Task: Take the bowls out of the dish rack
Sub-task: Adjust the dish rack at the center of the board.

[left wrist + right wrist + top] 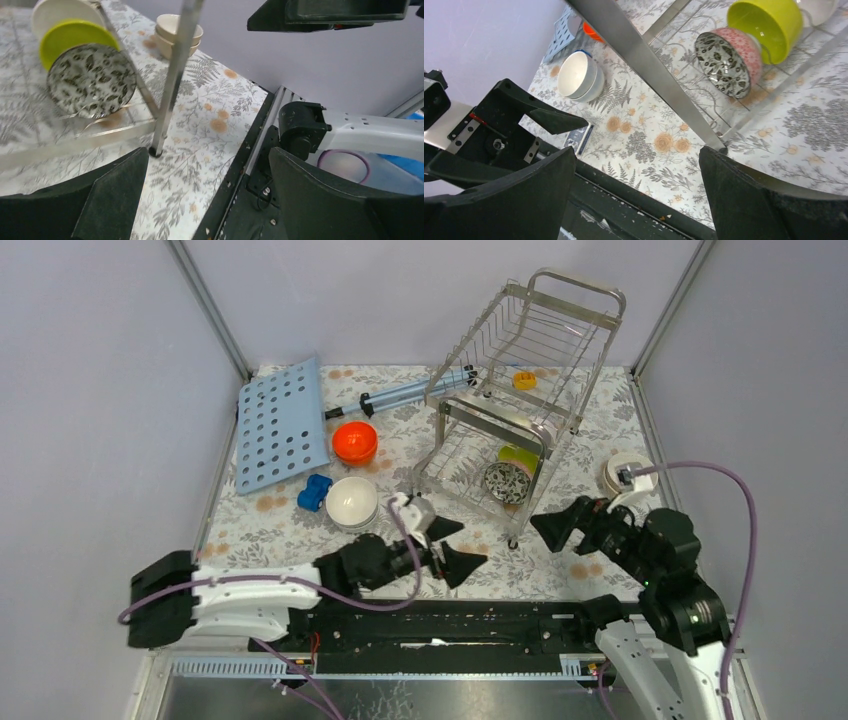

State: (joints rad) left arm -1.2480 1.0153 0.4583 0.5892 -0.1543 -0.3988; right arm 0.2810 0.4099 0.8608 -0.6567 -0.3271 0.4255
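Observation:
I should next move my left gripper outward and to the right in the top view, onto the rack's upright flat steel post (529,502) (175,80), because the post is clear of the bowls.
The steel wire dish rack (520,340) stands at the back right of the table. In its lower tier a leaf-patterned bowl (506,481) stands on edge, with a lime-green bowl (517,455) behind it. My left wrist view shows the patterned bowl (91,80), the green bowl (70,35) and a white one (55,10) behind them. My left gripper (460,544) is open and holds nothing, just in front of the rack's near leg (172,80). My right gripper (555,530) is open too and holds nothing, to the right of the rack's front corner.
On the table left of the rack sit stacked white bowls (352,502), an orange bowl (354,442), a blue toy (315,492) and a light-blue perforated board (280,422). Cream bowls (626,472) are stacked at the right. A yellow item (524,380) lies on the table behind the rack.

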